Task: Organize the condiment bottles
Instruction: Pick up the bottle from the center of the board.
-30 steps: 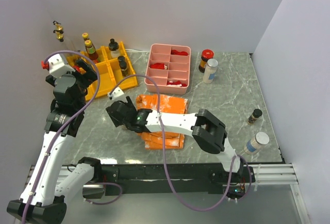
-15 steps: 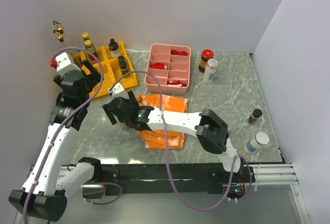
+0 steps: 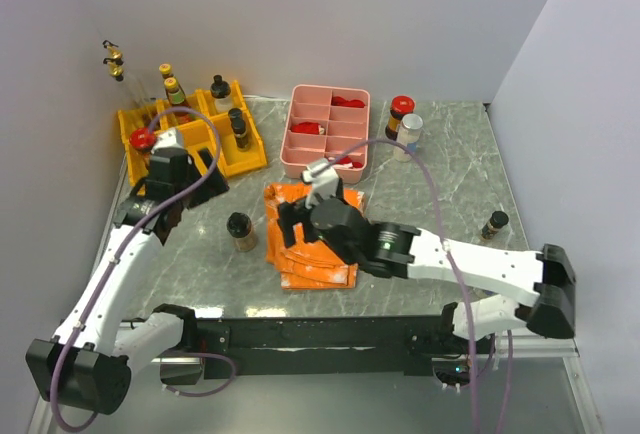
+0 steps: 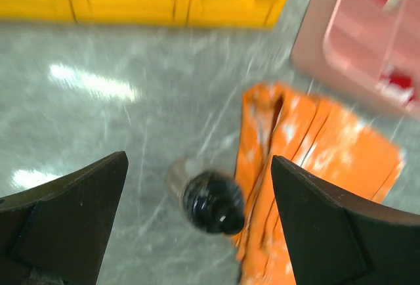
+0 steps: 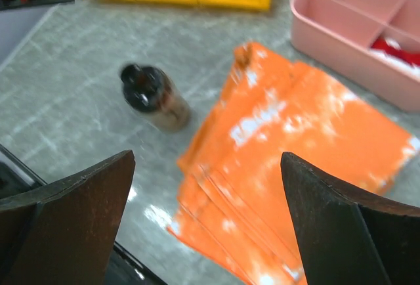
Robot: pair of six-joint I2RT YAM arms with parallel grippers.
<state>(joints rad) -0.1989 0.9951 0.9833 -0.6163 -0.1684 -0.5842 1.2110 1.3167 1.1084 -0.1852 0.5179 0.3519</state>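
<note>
Next, my left gripper moves down toward the orange cloth and brings its open fingers around the dark glass bottle (image 3: 241,231) (image 4: 209,199), because the bottle stands outside the yellow rack.
A dark glass bottle (image 3: 240,231) with a black cap stands alone on the marble table, just left of the orange cloth (image 3: 312,236). My left gripper (image 3: 197,178) hangs open above and behind it. In the left wrist view the bottle (image 4: 207,199) shows far below, between the spread fingers (image 4: 65,219). My right gripper (image 3: 305,216) is open over the cloth, holding nothing. Its wrist view has the bottle (image 5: 155,98) ahead to the left. Other condiment bottles stand in the yellow rack (image 3: 238,126), beside the pink tray (image 3: 402,114), and at the right (image 3: 493,224).
The yellow rack (image 3: 215,144) sits at the back left, the pink divided tray (image 3: 300,166) at the back middle. A white bottle with a silver cap (image 3: 408,136) stands right of the tray. My right arm (image 3: 480,269) stretches across the front right.
My right gripper opened, let go of the dark bottle and drew back right over the cloth. My left arm swung from the rack toward the bottle.
</note>
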